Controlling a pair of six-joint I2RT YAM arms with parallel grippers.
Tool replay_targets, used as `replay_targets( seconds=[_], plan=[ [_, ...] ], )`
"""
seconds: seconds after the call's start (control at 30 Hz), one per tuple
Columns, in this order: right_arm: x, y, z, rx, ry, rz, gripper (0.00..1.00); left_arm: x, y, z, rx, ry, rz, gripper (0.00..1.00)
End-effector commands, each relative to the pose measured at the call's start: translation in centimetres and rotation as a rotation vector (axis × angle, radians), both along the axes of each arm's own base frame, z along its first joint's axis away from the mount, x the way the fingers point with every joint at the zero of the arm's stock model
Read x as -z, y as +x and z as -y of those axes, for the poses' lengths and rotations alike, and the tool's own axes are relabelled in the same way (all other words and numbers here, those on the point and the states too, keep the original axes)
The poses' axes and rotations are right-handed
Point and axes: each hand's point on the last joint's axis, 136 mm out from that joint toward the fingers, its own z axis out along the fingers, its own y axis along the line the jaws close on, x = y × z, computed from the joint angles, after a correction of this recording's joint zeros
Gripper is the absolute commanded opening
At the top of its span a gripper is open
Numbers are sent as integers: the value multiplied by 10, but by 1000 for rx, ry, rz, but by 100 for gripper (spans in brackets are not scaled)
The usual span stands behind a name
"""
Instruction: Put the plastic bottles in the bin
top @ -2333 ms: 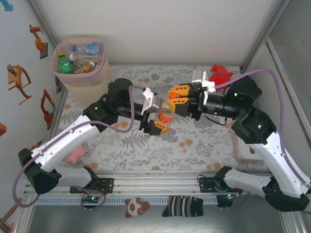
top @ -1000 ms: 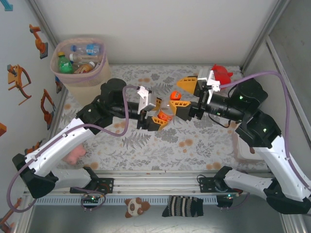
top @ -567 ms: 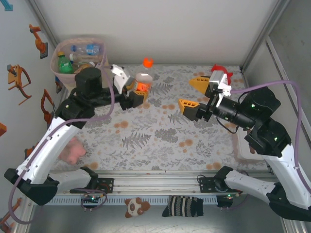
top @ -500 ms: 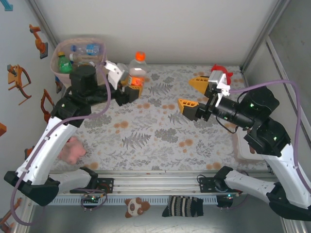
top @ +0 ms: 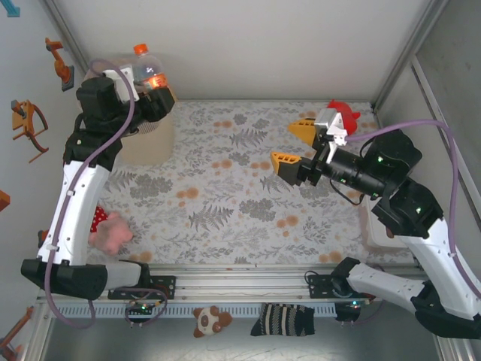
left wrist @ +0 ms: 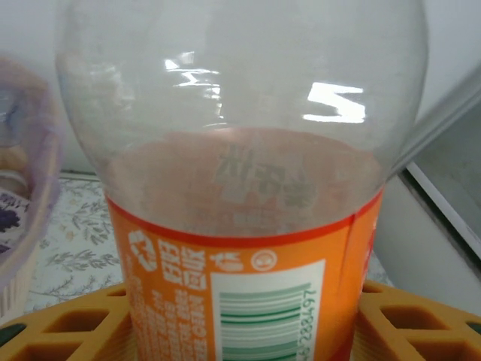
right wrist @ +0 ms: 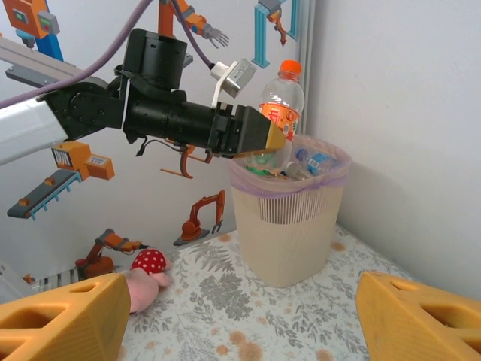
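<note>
The bin's opening [left wrist: 13,147] is to one side of the upright bottle, so my left gripper will swing there, tilt it down and release it.
A clear plastic bottle [top: 147,69] with an orange cap and orange label [left wrist: 240,188] stands upright in my left gripper [top: 154,81], which is shut on its labelled middle. It hangs over the rim of the beige bin [top: 147,139], also seen as the bin [right wrist: 285,226] with its pinkish liner and several bottles [right wrist: 308,162] inside. In the right wrist view the held bottle [right wrist: 282,101] sits above the bin's near-left rim. Yellow fingers [left wrist: 68,323] flank the label. My right gripper [top: 290,143] is open and empty over the middle right of the mat, facing the bin.
A pink plush toy [top: 113,233] with a red spotted cap [right wrist: 149,261] lies by the left wall. A red plush [top: 342,114] sits at the back right behind my right gripper. A small plush [top: 210,320] and a striped sock [top: 282,320] lie beyond the front rail.
The right gripper let go of the bottle and drew back right. The left arm swung the bottle from the middle of the mat up and left, over the bin.
</note>
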Motion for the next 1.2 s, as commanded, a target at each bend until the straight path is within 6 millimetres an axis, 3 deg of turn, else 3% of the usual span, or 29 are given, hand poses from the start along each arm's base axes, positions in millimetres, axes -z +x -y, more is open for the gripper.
replay_targets(
  seconds=[0.0,0.2,0.5,0.83,0.93,1.03,1.17],
  plan=[
    [0,3,2,21,7,12,78,-15,17,-23,-169,-131,-5,33],
    [4,6,1,24,1,4,78,-2,39,-72,-484,-270,-117,27],
    [10,9,-1,31,-11,-4,77,30,62,-125,-748,-489,-326,27],
    [18,13,1,55,-25,-14,77,67,108,-125,-735,-697,-508,37],
    [19,12,3,60,-27,-14,77,77,113,-123,-740,-725,-543,40],
    [21,14,4,72,-29,-17,77,85,113,-123,-758,-755,-568,49],
    [21,14,4,76,-30,-21,77,81,108,-125,-767,-767,-567,63]
  ],
)
